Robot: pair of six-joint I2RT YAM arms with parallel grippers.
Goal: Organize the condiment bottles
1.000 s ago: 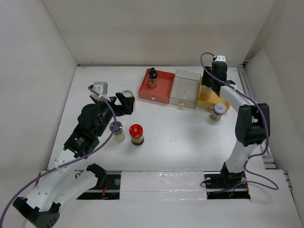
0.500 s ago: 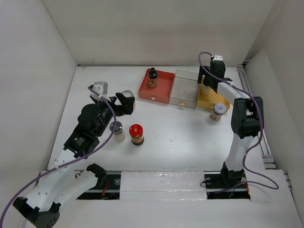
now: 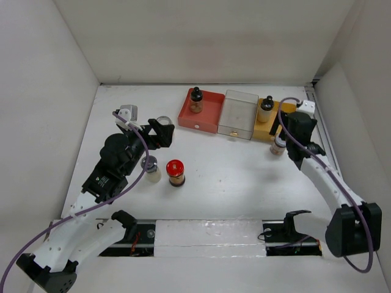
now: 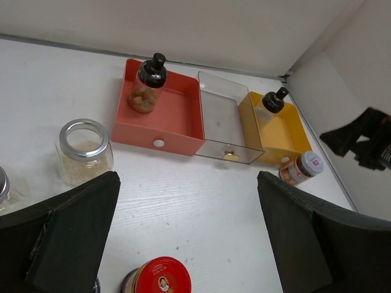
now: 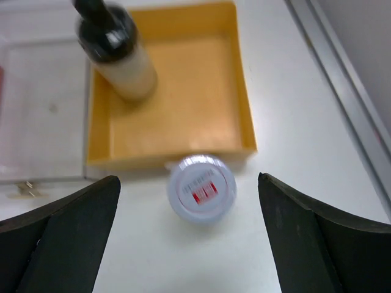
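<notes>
The whitish-lidded jar's lid is lined up below my right gripper's open fingers, which should lower around it next.
A black-capped amber bottle (image 3: 195, 99) stands in the red tray (image 3: 208, 118). A second one (image 3: 266, 108) stands in the yellow tray (image 3: 264, 128). A whitish-lidded jar (image 3: 278, 146) stands on the table just in front of the yellow tray. My right gripper (image 3: 283, 138) is open above it, and the lid (image 5: 201, 186) lies between the jaws in the right wrist view. My left gripper (image 3: 163, 133) is open and empty. An open clear jar (image 3: 163, 121) is beside it. A silver-lidded jar (image 3: 149, 166) and the red-capped jar (image 3: 176, 172) stand nearer.
A clear grey tray (image 3: 238, 114) sits between the red and yellow trays, with nothing in it. White walls close in the table at the back and both sides. A rail (image 3: 324, 122) runs along the right edge.
My right gripper has pulled back from over the yellow tray to above the whitish-lidded jar. The black-capped bottle now stands uncovered in the yellow tray. The left arm has not moved.
</notes>
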